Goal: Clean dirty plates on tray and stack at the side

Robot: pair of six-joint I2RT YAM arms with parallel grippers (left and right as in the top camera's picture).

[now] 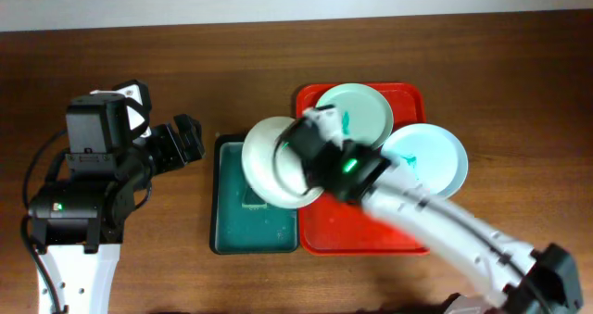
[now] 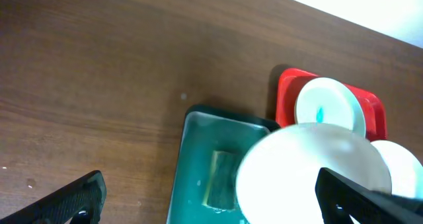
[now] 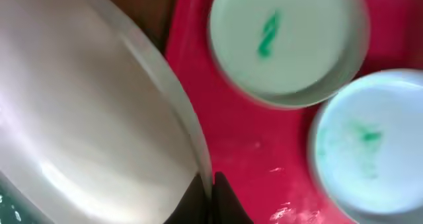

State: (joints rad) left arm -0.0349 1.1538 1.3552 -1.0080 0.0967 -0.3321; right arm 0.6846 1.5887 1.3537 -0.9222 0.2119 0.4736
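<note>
I will move my right gripper to the right in the overhead view next, past the smeared plates. Then I will lower it there.
My right gripper (image 1: 298, 157) (image 3: 208, 184) is shut on the rim of one pale plate (image 1: 269, 161) (image 3: 86, 112) and holds it raised over the green tray and the red tray's left edge. This plate also shows in the left wrist view (image 2: 310, 174). Two more plates lie on the red tray (image 1: 357, 235) (image 3: 244, 145) (image 2: 285, 95): one at the back (image 1: 357, 110) (image 3: 284, 42) (image 2: 329, 104) with a teal smear, one at the right (image 1: 428, 157) (image 3: 370, 141) with faint teal smears. My left gripper (image 1: 190, 138) (image 2: 211, 197) is open and empty, left of the green tray.
A dark green tray (image 1: 227, 217) (image 2: 195, 164) with a sponge (image 2: 221, 178) lies left of the red tray. The brown wooden table (image 1: 185, 64) runs to a pale wall at the back.
</note>
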